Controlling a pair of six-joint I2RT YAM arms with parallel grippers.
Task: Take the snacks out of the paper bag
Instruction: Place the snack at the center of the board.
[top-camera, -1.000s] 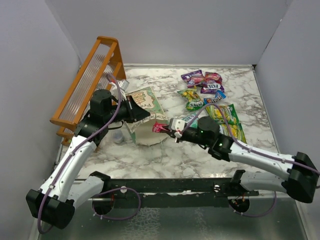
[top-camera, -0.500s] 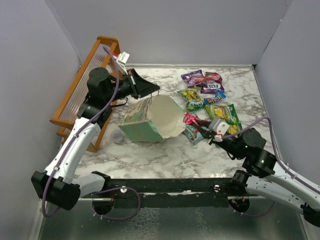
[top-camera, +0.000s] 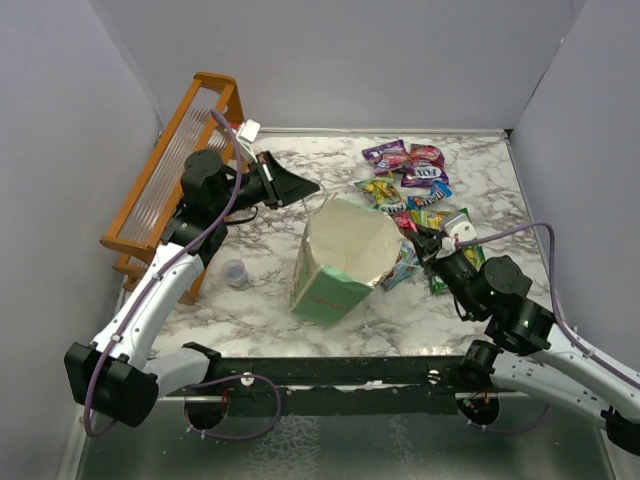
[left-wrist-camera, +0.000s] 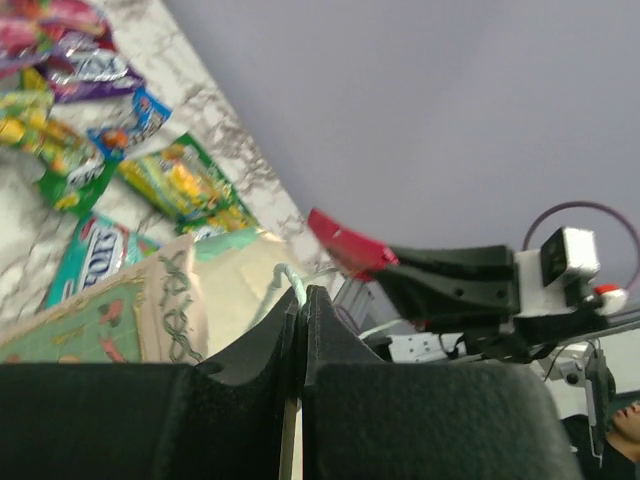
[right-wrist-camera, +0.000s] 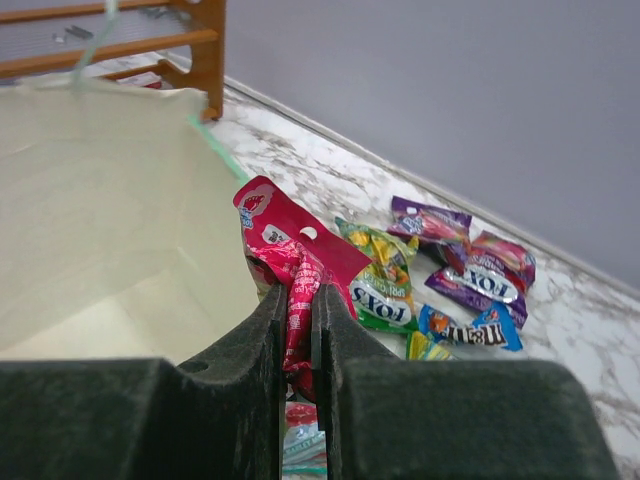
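Note:
My right gripper will next move outward and turn away from the bag's opening, over the far end of the teal packet (top-camera: 407, 251) (right-wrist-camera: 304, 438), because the other snacks lie there.
The mint-green paper bag (top-camera: 340, 262) stands mid-table with its cream-white mouth up. My left gripper (top-camera: 306, 187) is above its far-left rim, shut on a thin string handle (left-wrist-camera: 283, 274); the bag's printed side (left-wrist-camera: 110, 315) shows in the left wrist view. My right gripper (top-camera: 417, 241) is just right of the bag's mouth, shut on a pink-red snack packet (right-wrist-camera: 296, 262), held above the table; that packet also shows in the left wrist view (left-wrist-camera: 345, 243). Several other snacks (top-camera: 408, 172) lie on the table at the back right, also seen in the right wrist view (right-wrist-camera: 470, 285).
An orange wooden rack (top-camera: 172, 170) leans along the left wall. A small clear round cup (top-camera: 233, 272) sits left of the bag. Green and yellow packets (top-camera: 455, 228) lie under my right arm. Grey walls close the table at the back and sides.
The bag has swung from lying on its side to standing, shifting nearer and to the right. My right gripper has carried the pink-red packet out of the bag, up and to the right.

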